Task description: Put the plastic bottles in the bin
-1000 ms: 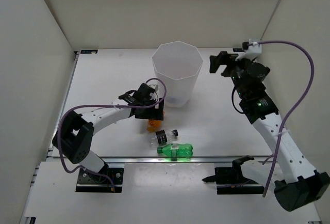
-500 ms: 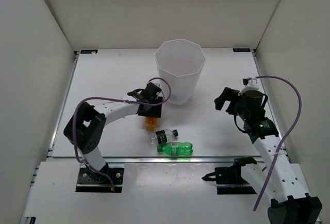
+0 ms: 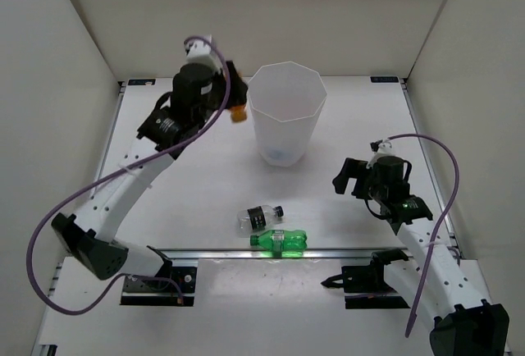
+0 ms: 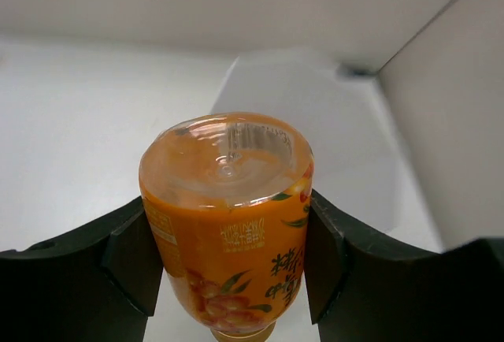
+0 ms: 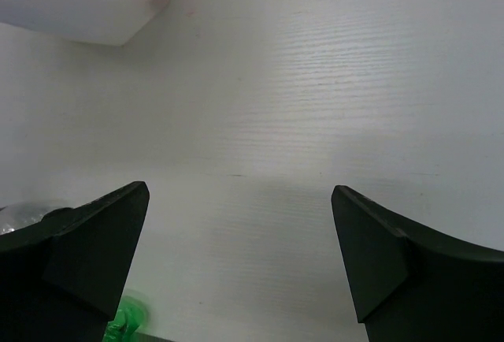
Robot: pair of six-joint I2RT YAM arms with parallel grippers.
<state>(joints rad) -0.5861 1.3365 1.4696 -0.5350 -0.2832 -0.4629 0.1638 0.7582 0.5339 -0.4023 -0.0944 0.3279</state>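
The green bottle's middle (image 3: 280, 241) lies back from my right gripper and to its left in the top view. I should swing over, turn to span the bottle's width, and go down.
My left gripper (image 3: 233, 102) is shut on the orange bottle (image 3: 238, 113), held high just left of the white bin's rim (image 3: 287, 118). In the left wrist view the orange bottle (image 4: 228, 224) fills the space between both fingers, its clear base toward the camera. A clear bottle with a black label (image 3: 260, 216) and a green bottle (image 3: 279, 241) lie on the table near the front edge. My right gripper (image 3: 348, 177) is open and low over the table, right of the bin. The right wrist view shows bare table between its fingers (image 5: 102, 239), the bin (image 5: 87, 3) and a bit of the green bottle (image 5: 126, 320).
White walls enclose the table on three sides. A metal rail (image 3: 328, 252) runs along the front edge, just in front of the green bottle. Something bluish lies at the bottom inside the bin.
My left gripper closed on the orange bottle on the table and lifted it up to beside the bin's rim. My right arm drew back from beside the bin and came down to the right.
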